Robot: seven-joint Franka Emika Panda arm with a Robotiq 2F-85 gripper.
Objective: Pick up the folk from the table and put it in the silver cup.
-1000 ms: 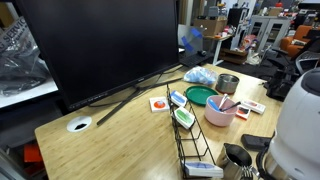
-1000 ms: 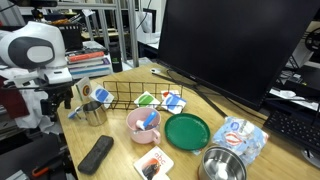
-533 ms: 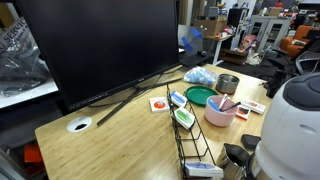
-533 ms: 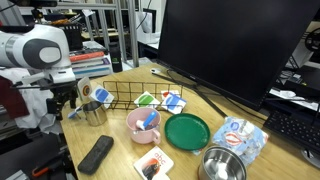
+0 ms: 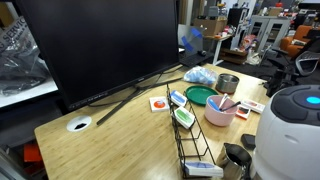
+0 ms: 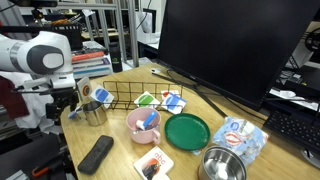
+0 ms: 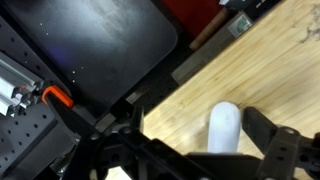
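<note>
My gripper already has the handle between its fingers, so it should stay low and close them onto the rounded end of the white handle [image 7: 225,124].
In the wrist view my gripper [image 7: 198,135] is open just above the wood-grain table [image 7: 250,60]. A white rounded handle, seemingly the fork [image 7: 225,125], lies between the fingers, close to one of them. The rest of the fork is hidden. In an exterior view the gripper [image 6: 68,103] hangs at the table's end, beside the silver cup [image 6: 95,113], a small shiny metal mug with a handle. The cup also shows in the other exterior view [image 5: 236,157], where the white arm body [image 5: 292,130] hides the gripper.
A black wire rack [image 6: 140,97] stands behind the cup. A pink bowl [image 6: 143,124], a green plate [image 6: 187,131], a round metal tin [image 6: 222,165] and a black remote [image 6: 96,154] lie nearby. A large monitor [image 6: 230,45] fills the back. A white cable hole [image 5: 79,125] is at the far end.
The arm has swung in and lowered toward the table end by the silver cup. Nothing on the table has moved.
</note>
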